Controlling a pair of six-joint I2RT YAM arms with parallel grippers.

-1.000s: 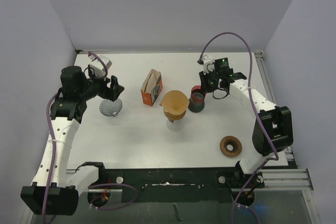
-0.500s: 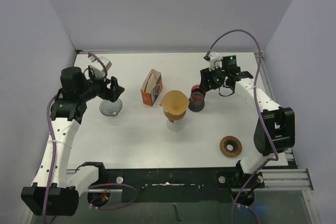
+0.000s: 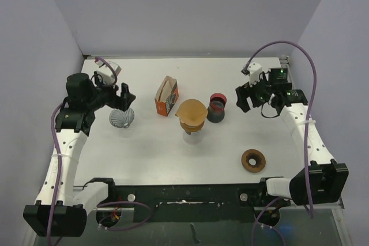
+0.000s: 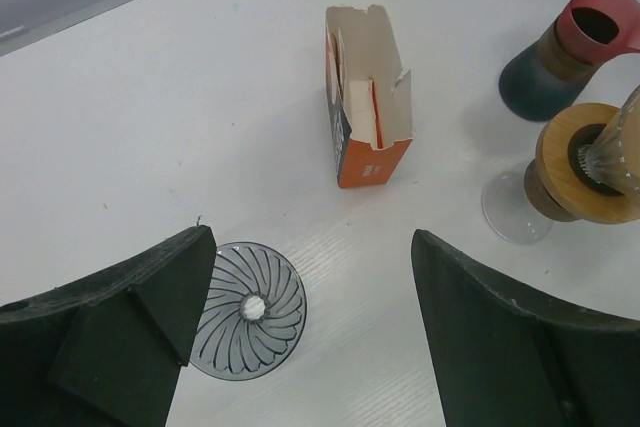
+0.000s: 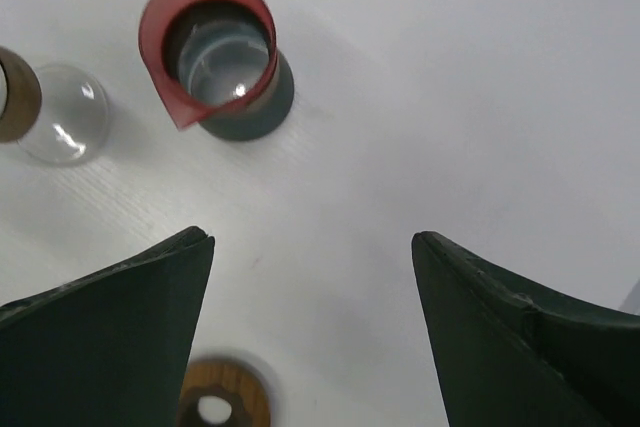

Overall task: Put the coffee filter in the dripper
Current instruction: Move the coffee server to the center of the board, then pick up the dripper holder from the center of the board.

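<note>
My right gripper moves back and down next onto the wooden ring's far rim (image 3: pixel 259 154) (image 5: pixel 254 399), which lies below it toward my base, as the hole admits one finger.
A grey ribbed dripper (image 3: pixel 121 118) stands on the table at the left. My left gripper (image 3: pixel 124 97) hangs open just above it. In the left wrist view the dripper (image 4: pixel 247 309) lies low beside the left finger, with nothing between the jaws (image 4: pixel 312 237). A brown coffee filter (image 3: pixel 192 112) sits cone-shaped on a wood-collared glass stand (image 4: pixel 560 182) at the table's centre. My right gripper (image 3: pixel 242 99) is open and empty (image 5: pixel 312 237), off to the right of the stand.
An open orange filter box (image 3: pixel 166 96) stands left of the brown cone. A dark pitcher with a red rim (image 3: pixel 217 108) stands right of the cone, near my right gripper. A wooden ring (image 3: pixel 253 161) lies at the front right.
My right gripper has opened, let go of the red-rimmed pitcher and drawn away to the right. The left arm has barely moved.
</note>
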